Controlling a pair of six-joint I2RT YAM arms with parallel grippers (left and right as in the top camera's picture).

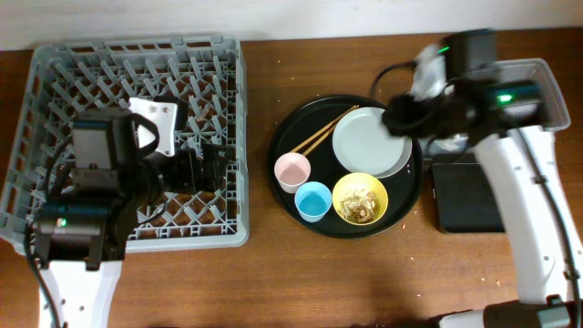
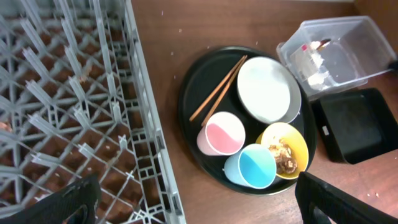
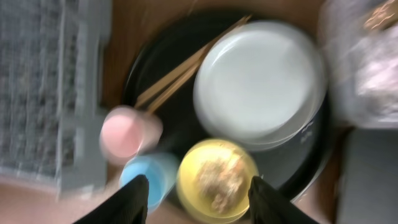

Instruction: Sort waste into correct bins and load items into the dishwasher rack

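Note:
My right gripper moves down and to the left in the overhead view next, onto the rim of the light blue cup (image 1: 313, 200) by the bowl.
The grey dishwasher rack (image 1: 55, 73) stands at the left. My left gripper (image 1: 214, 169) hovers over its right side, open and empty (image 2: 199, 205). A round black tray (image 1: 404, 191) holds the white plate (image 1: 372, 143), wooden chopsticks (image 1: 323, 132), pink cup (image 1: 291, 170), light blue cup (image 1: 313, 200) and yellow bowl (image 1: 360, 198) with brownish food scraps. My right gripper (image 1: 398, 117) is above the tray, open and empty, with the yellow bowl (image 3: 217, 177) between its fingertips (image 3: 202, 199) in the blurred right wrist view. A crumpled white napkin (image 2: 314, 62) lies in the clear tub (image 2: 354, 43).
The clear tub (image 1: 551, 82) sits at the far right with the shallow black tray (image 1: 469, 196) just in front of it. Crumbs are scattered on the brown table (image 1: 273, 282) around the round tray. The rack's near wall (image 2: 146, 124) runs close to the round tray (image 2: 193, 87).

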